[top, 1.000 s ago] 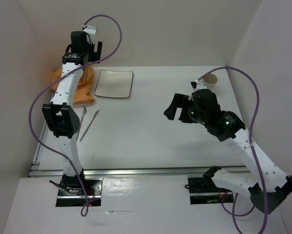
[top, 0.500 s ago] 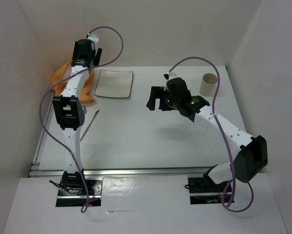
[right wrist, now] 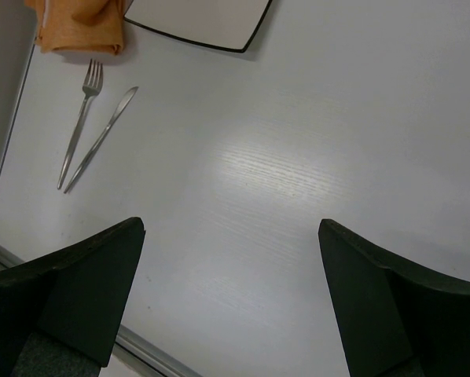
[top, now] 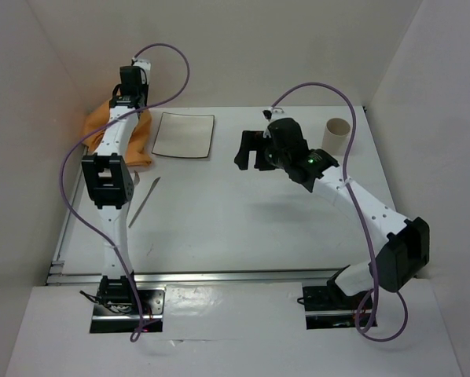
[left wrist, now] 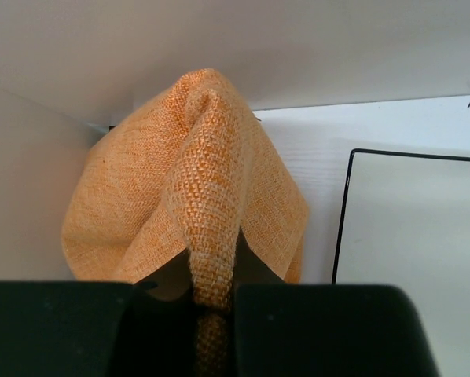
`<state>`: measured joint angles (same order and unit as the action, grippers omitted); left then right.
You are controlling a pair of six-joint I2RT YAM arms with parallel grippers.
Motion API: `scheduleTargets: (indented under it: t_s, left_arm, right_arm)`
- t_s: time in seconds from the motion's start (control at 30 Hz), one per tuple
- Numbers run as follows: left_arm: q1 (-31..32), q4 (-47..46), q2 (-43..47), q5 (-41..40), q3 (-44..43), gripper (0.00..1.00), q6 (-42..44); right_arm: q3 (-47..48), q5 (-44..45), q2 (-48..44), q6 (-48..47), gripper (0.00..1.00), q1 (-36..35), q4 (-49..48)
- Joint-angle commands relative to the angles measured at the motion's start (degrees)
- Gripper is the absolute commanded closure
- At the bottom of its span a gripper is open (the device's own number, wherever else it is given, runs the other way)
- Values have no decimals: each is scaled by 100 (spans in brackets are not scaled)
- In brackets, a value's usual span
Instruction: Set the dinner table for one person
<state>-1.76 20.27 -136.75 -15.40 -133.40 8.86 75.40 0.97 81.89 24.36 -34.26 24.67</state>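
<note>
My left gripper will move back and to the right in the top view, beside the plate's near edge [top: 177,159], and let go of the cloth, since the tabletop there is bare.
The dinner table [top: 243,228] is the wide white top under both arms. At its far left corner lies an orange cloth [top: 143,146]. My left gripper [top: 129,100] is down on it. In the left wrist view a raised fold of the cloth [left wrist: 196,181] is pinched between the black jaws of the left gripper [left wrist: 214,294]. A square white plate [top: 184,135] with a dark rim lies just right of the cloth. My right gripper [top: 251,151] hovers open right of the plate. Nothing is between the fingers of the right gripper [right wrist: 229,236], only bare table [right wrist: 298,141].
A fork [right wrist: 82,118] and a knife [right wrist: 101,137] lie side by side on the left, in front of the cloth [right wrist: 82,31]. The knife [top: 143,202] sits beside my left arm's elbow. A beige cup [top: 337,135] stands at the back right. White walls enclose three sides.
My left gripper has shut on a fold of the orange cloth after lowering onto it. The right arm swung left from beside the cup to the table's middle, still open.
</note>
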Motion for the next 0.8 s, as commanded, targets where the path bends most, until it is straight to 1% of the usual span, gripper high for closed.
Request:
scheduleTargets:
  t_s: [0.0, 0.07, 0.1, 0.2, 0.23, 0.3, 0.33, 0.43, 0.47, 0.53, 0.57, 0.6, 0.63, 0.67, 0.77]
  left_arm:
    - [9, -568, 630, -130, 25, 100, -51]
    - [9, -708, 920, -191, 25, 100, 1]
    - [113, -883, 1218, -279, 112, 100, 236]
    - [316, -1051, 1711, -332, 253, 100, 546]
    - [499, -1052, 2070, -271, 314, 100, 659]
    - [720, -965, 2379, -26, 245, 100, 661]
    - [1034, -703, 2642, 54, 88, 100, 661]
    - [1642, -367, 3074, 352, 25, 100, 722]
    - [2061, -270, 3223, 423, 129, 100, 670]
    - [2494, 195, 3601, 582, 191, 100, 608]
    - [2957, 370, 3690, 582, 192, 100, 608]
    - [3188, 572, 3812, 634, 114, 100, 608]
    - [3391, 966, 3866, 635, 35, 100, 608]
    - [3741, 1135, 3866, 574, -123, 100, 556]
    - [4086, 1496, 4155, 573, -264, 100, 284]
  right_arm:
    - [-25, 149, -287, -98, 0, 7, -181]
    - [-77, 149, -348, -45, 0, 7, -129]
    - [-78, 149, -410, 24, 0, 7, -129]
    - [-270, 88, -568, 182, 0, 7, -129]
    - [-341, 35, -734, 183, 0, 7, -129]
    - [-639, 35, -989, 445, 0, 7, -76]
    - [-866, 113, -1312, 499, 0, 7, -24]
    - [-1018, 464, -1771, 552, 0, 7, 117]
    - [-1018, 596, -1973, 605, 0, 7, 326]
    - [-817, 983, -2089, 605, 0, 7, 608]
    - [-616, 1088, -2159, 605, 0, 7, 888]
    - [-518, 1324, -2159, 605, 0, 7, 1021]
    - [-430, 1440, -2212, 605, 0, 7, 1153]
    - [-299, 1554, -2273, 605, 0, 7, 1372]
    - [-218, 1906, -2414, 736, 0, 7, 1620]
